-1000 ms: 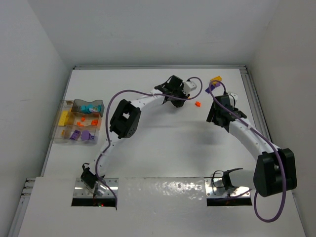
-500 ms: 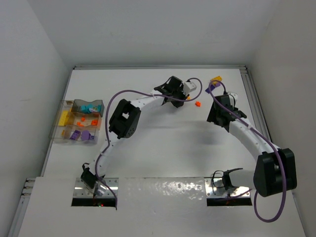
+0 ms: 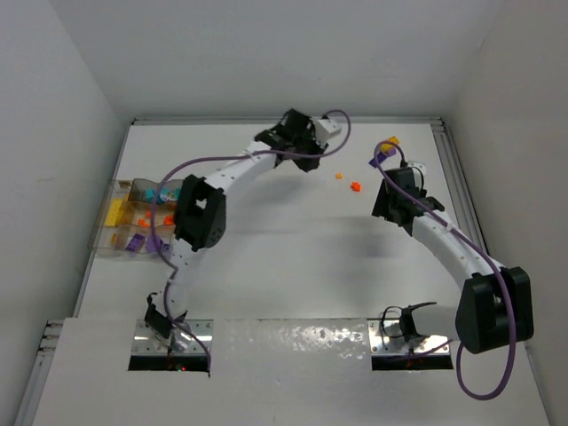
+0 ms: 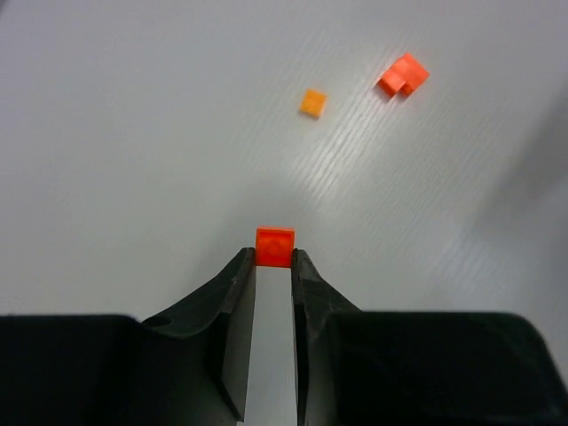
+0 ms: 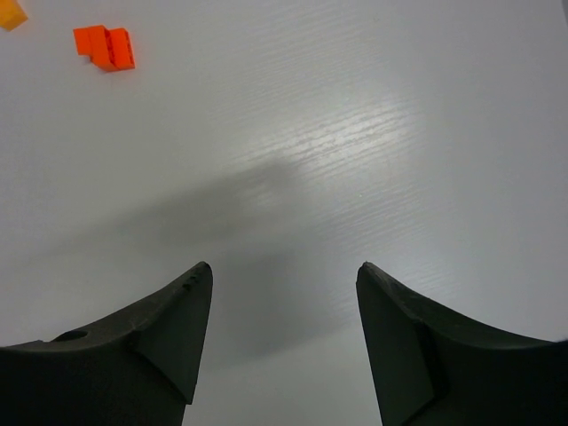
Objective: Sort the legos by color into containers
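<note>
I will next move my left gripper to the left in the top view and down over the tray's middle section (image 3: 153, 218), because matching orange legos are there.
My left gripper (image 4: 274, 257) is shut on a tiny orange-red single-stud lego (image 4: 275, 246), pinched at the fingertips above the table. Ahead of it lie a small flat orange lego (image 4: 312, 103) and a chunkier orange-red lego (image 4: 403, 74), which the top view shows as the flat one (image 3: 338, 176) and the chunky one (image 3: 355, 186). My right gripper (image 5: 284, 271) stands open over bare table, nothing between its fingers, with the chunky orange-red lego (image 5: 105, 46) off to its upper left. The containers (image 3: 102, 240), a clear divided tray at the far left, hold teal, yellow, orange and purple legos.
A yellow lego (image 3: 388, 142) and a purple one (image 3: 382, 156) lie near the back right, close to the right arm's cable. The left arm's elbow (image 3: 197, 213) hangs over the tray's right side. White walls close in the table on three sides.
The left gripper closed on the tiny orange-red lego and swung back and left with it, uncovering the flat orange lego. The right arm has hardly moved.
</note>
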Tool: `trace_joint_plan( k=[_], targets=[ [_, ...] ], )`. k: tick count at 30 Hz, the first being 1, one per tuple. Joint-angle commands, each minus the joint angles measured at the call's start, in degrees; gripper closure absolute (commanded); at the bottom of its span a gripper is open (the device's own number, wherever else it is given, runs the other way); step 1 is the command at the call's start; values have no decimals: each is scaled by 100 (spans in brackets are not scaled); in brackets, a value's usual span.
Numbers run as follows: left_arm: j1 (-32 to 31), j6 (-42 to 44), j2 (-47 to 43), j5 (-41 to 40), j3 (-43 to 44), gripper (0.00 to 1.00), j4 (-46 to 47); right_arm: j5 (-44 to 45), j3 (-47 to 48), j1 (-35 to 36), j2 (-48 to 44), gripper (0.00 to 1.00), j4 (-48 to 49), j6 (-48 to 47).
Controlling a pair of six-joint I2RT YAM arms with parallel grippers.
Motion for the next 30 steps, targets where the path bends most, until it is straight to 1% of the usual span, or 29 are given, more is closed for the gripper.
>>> trace_joint_plan(
  k=[1,2,4,5,6,7,8,9,10,11,12,13,14,15,16,17,20,22,25,30],
  targets=[
    [1034,17,-1641,-42,-244,100,-974,-183,398,23,46,36,453,-245],
    [1229,96,-2279,-155,-760,100,-1125,-262,451,23,134,36,506,-263],
    [1563,498,-2968,-418,-1333,100,-1415,-534,643,40,257,38,638,-298],
    [1852,658,-3336,-794,-1632,100,-1669,-605,706,58,397,39,674,-289],
    [1985,816,-4036,-980,-2297,100,-1776,-684,776,66,468,39,752,-272],
    [2239,992,-4374,-1383,-2643,100,-1933,-824,898,101,547,40,805,-254],
    [2389,1063,-4734,-1613,-3316,100,-2004,-895,943,128,626,40,867,-245],
    [2530,1124,-5364,-1772,-3601,100,-2083,-965,987,163,783,40,980,-219],
    [2871,1203,-5631,-1930,-3883,100,-2302,-1140,1083,224,854,40,1025,-193],
    [3083,1256,-5878,-2106,-4355,100,-2443,-1229,1128,259,925,40,1060,-184],
    [3346,1387,-6254,-2125,-4569,100,-2549,-1290,1207,312,1047,40,1104,-158],
    [3975,1458,-6397,-2108,-4788,100,-2715,-1352,1225,347,1101,40,1139,-166],
    [4260,1511,-6512,-2003,-5191,100,-2769,-1422,1251,417,1136,40,1166,-175],
    [4489,1590,-6669,-1932,-5369,100,-2796,-1458,1251,453,1197,40,1227,-192],
    [4866,1643,-6715,-1871,-5545,100,-2744,-1502,1251,479,1215,40,1254,-201],
    [5000,1687,-6750,-1757,-5860,100,-2700,-1537,1251,480,1233,40,1280,-201],
    [5221,1714,-6672,-1747,-6344,100,-2340,-1563,1242,488,1268,40,1298,-280],
    [5230,1688,-6592,-1503,-6460,100,-2059,-1563,1251,488,1286,40,1272,-359],
    [5221,1679,-6172,-1168,-6470,100,-1514,-1520,1225,488,1286,40,1228,-386],
    [5230,1504,-5363,-1053,-6118,100,-741,-1423,1181,488,1242,40,1035,-290]
  ],
)
